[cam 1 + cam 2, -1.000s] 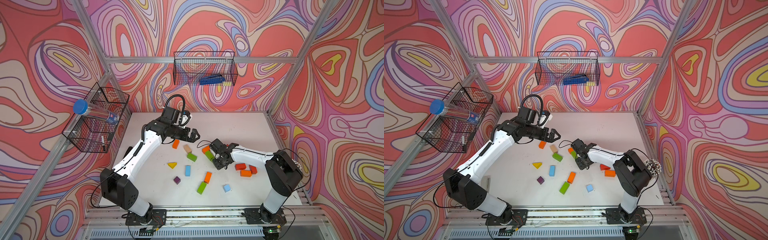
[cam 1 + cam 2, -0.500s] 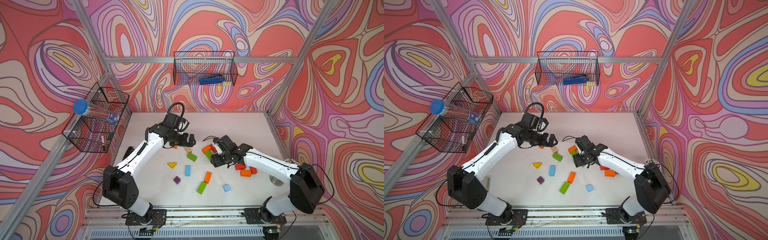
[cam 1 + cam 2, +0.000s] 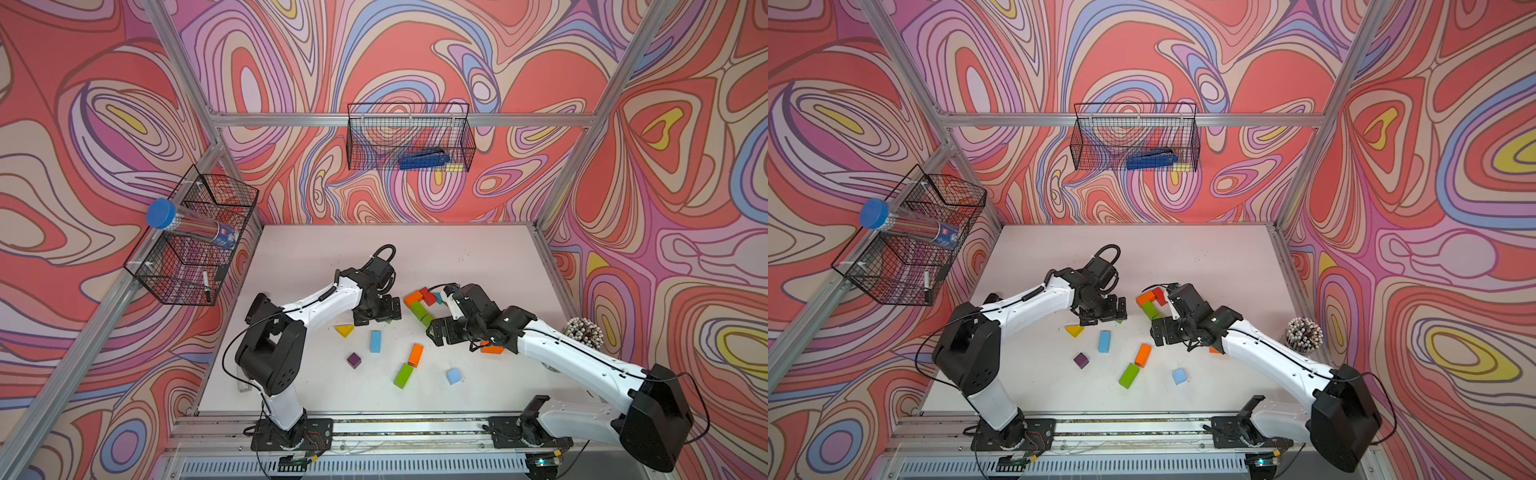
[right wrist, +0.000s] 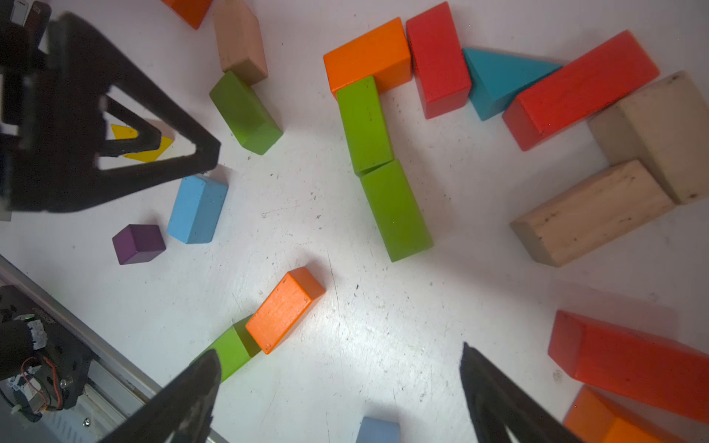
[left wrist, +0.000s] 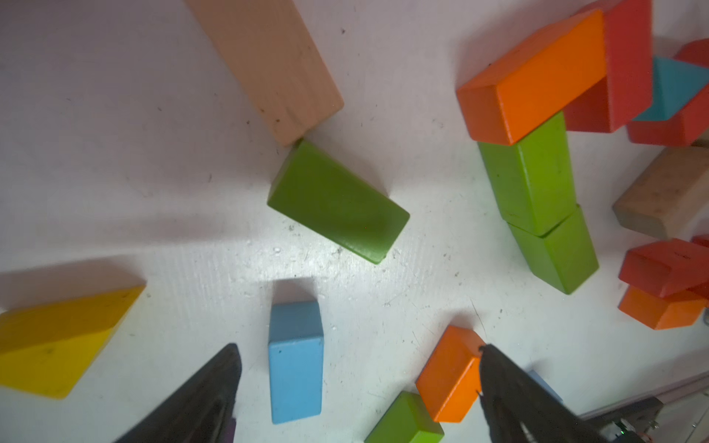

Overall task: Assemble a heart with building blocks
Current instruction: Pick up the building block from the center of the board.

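Note:
The loose green brick [image 3: 1120,321] [image 5: 338,202] is below and outward of my open fingers, so I will move my left gripper outward and down to close around the brick.
The building blocks lie on the white table [image 3: 478,257]. An orange brick [image 4: 366,57], a red brick [image 4: 437,57], a teal triangle [image 4: 498,76], a long red brick [image 4: 579,88] and two plain wood blocks [image 4: 591,214] form a curved chain. Two green bricks [image 4: 395,211] run down from the orange one. My right gripper [image 4: 339,358] hangs open just in front of them, holding nothing. My left gripper [image 5: 358,356] is open above a loose green brick [image 5: 337,201] that touches a plain wood brick [image 5: 268,65].
Loose blocks lie toward the front: a yellow triangle [image 3: 344,330], a light blue brick [image 3: 375,341], a purple cube [image 3: 353,360], an orange brick [image 3: 415,354], a green brick [image 3: 403,375] and a light blue cube [image 3: 454,376]. A pen cup [image 3: 582,334] stands at the right edge.
My right gripper has opened, let go of the green brick and drawn back toward the front. My left gripper has moved down over the loose green brick.

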Motion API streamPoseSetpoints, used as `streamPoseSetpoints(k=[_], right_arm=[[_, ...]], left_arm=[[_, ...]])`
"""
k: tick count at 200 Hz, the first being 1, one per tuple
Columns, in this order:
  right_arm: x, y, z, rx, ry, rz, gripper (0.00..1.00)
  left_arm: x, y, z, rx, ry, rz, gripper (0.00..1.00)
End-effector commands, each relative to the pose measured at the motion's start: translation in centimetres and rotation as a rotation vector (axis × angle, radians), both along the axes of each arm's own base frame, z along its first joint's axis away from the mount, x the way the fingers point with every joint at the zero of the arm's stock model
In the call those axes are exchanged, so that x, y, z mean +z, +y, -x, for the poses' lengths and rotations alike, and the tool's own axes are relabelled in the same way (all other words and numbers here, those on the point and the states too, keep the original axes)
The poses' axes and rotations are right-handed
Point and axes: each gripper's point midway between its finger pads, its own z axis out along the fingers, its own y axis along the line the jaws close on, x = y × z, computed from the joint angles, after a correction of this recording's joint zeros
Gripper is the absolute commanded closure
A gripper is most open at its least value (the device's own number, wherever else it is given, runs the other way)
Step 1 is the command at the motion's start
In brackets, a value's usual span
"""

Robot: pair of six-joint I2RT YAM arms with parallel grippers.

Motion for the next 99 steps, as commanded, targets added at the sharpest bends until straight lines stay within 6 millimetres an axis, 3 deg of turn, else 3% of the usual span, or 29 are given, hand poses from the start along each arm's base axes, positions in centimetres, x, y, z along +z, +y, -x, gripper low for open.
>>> streamPoseSetpoints(k=[1,50,99], right_arm=[[0.8,-0.1,0.2,-0.007,-0.028,-0.043,0.02],[0.9,-0.6,0.7,-0.004,-0.046,-0.043,0.02],[1.1,-0.7,0.6,-0.011,-0.058,-0.043,0.02]], left_arm=[[-0.5,-0.2,-2.4,0.104,-0.036,-0.021,0.06],[-1.4,-1.9,-5.5,0.103,-0.070,-0.025,0.19],[-2.1,-1.9,-6.3,0.092,-0.074,-0.055,0.41]])
